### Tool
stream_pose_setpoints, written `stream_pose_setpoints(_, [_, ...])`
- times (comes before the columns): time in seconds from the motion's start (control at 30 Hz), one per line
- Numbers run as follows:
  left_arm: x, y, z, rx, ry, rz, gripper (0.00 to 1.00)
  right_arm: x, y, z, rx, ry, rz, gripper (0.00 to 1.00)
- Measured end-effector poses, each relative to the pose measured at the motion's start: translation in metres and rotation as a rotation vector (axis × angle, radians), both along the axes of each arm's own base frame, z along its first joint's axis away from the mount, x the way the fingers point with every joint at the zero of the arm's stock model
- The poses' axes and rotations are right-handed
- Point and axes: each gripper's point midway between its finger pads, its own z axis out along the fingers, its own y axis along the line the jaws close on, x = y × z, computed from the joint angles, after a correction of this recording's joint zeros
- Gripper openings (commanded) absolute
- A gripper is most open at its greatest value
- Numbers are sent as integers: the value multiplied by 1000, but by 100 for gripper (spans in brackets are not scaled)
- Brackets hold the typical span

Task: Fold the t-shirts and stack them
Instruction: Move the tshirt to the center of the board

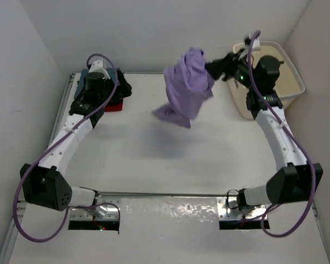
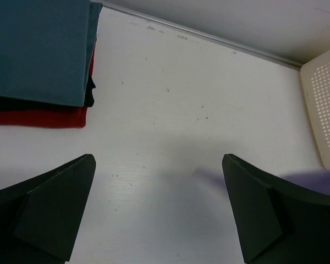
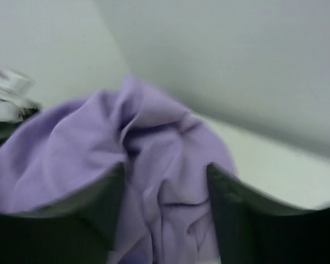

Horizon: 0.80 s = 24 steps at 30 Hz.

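Note:
My left gripper is open and should next move back and to the right in the top view, and down, to the lavender t-shirt's nearest end point(image 1: 161, 113) point(image 2: 208, 176), which trails there.
A lavender t-shirt point(image 1: 187, 88) hangs bunched in the air over the back of the table, its lower end trailing down. My right gripper point(image 1: 213, 69) is at its upper right edge. In the blurred right wrist view the right gripper point(image 3: 165, 170) stands open, with loose folds of the lavender t-shirt point(image 3: 154, 137) between its parted fingers. At the back left lies a folded stack: teal t-shirt point(image 2: 38, 49) on top, a black one point(image 2: 89, 94) under it, a red one point(image 2: 38, 117) at the bottom. My left gripper point(image 2: 158, 159) is open over bare table beside the stack, holding nothing.
A cream perforated laundry basket point(image 1: 289, 93) stands at the back right, behind the right arm, and also shows as the basket point(image 2: 324, 110) in the left wrist view. White walls close in the table at the back and both sides. A metal strip runs along the near edge.

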Motion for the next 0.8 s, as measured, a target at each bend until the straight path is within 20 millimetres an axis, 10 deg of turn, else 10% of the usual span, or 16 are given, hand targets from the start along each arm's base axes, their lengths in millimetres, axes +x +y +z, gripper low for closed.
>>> stream_pose_setpoints(0.13, [-21, 6, -8, -48, 16, 43, 100, -8, -45, -120, -85, 273, -270, 99])
stream_pose_setpoints(0.23, [-41, 8, -31, -83, 66, 69, 99, -24, -94, -204, -228, 500, -527, 99])
stream_pose_setpoints(0.4, [-83, 5, -94, -127, 234, 69, 98, -67, -131, -254, -393, 653, -675, 99])
stream_pose_setpoints(0.8, [-177, -77, -208, -87, 601, -162, 88, -156, -5, -293, -700, 482, -85, 99])
